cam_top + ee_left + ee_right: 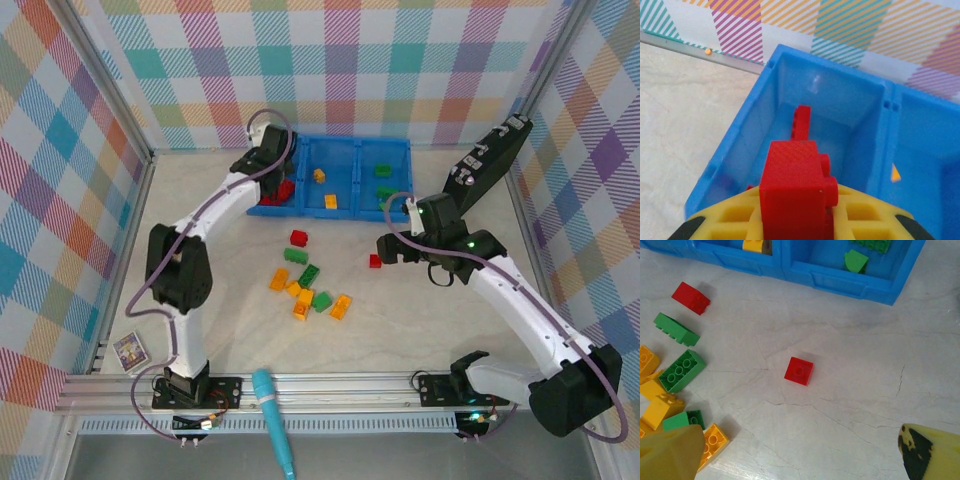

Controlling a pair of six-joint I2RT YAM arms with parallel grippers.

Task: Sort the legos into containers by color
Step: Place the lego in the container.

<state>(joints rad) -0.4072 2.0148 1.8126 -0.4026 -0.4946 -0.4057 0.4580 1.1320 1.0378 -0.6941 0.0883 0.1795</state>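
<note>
The bin section's far part (824, 124) holds a red lego. Next I should ease my left gripper outward and down to it and release the matching lego.
My left gripper (797, 220) is shut on a red lego (795, 187), held over the left compartment of the blue bin (740, 150), where another red lego (801, 122) lies. From above, this gripper (268, 165) hangs at the bin's (352, 214) left end. The middle compartment holds yellow-orange legos (320, 176) and the right one green legos (383, 171). My right gripper (800, 455) is open above the table, just near of a small red lego (799, 371). Loose red, green and yellow-orange legos (305, 285) lie mid-table.
A black case (490, 160) leans at the back right, close to the right arm. A teal marker (275, 420) lies over the front rail. A small printed card (131, 351) sits at the front left. Plaid walls enclose the table.
</note>
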